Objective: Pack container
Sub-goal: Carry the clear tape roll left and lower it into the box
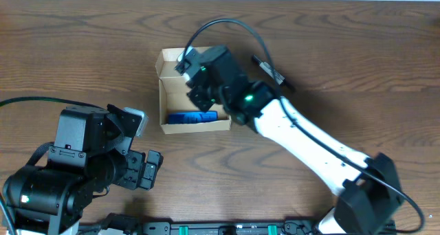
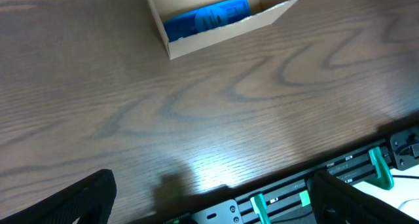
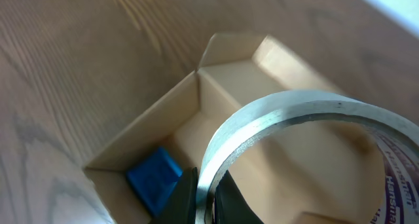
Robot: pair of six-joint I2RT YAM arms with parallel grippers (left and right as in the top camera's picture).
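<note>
I should move my right gripper to the left in the overhead view, lower it into the box (image 3: 191,136), and let go of the tape roll (image 3: 288,116) there, partly over the blue object, because the box is open and still has room for the roll.
The container (image 1: 165,101) is an open tan cardboard box at the table's middle; it also shows in the left wrist view (image 2: 196,44) and the right wrist view (image 3: 150,129). A blue flat object (image 1: 192,117) lies along its near wall, also seen in the left wrist view (image 2: 206,18) and the right wrist view (image 3: 154,178). My right gripper (image 3: 206,194) is shut on the rim of a tape roll (image 3: 288,116) and holds it over the box's open inside. My left gripper (image 2: 209,204) is open and empty above bare table, near the front edge.
A dark pen-like object (image 1: 271,71) lies on the table right of the box, behind the right arm. The table's front edge with a black rail and green clips (image 2: 380,168) runs under the left gripper.
</note>
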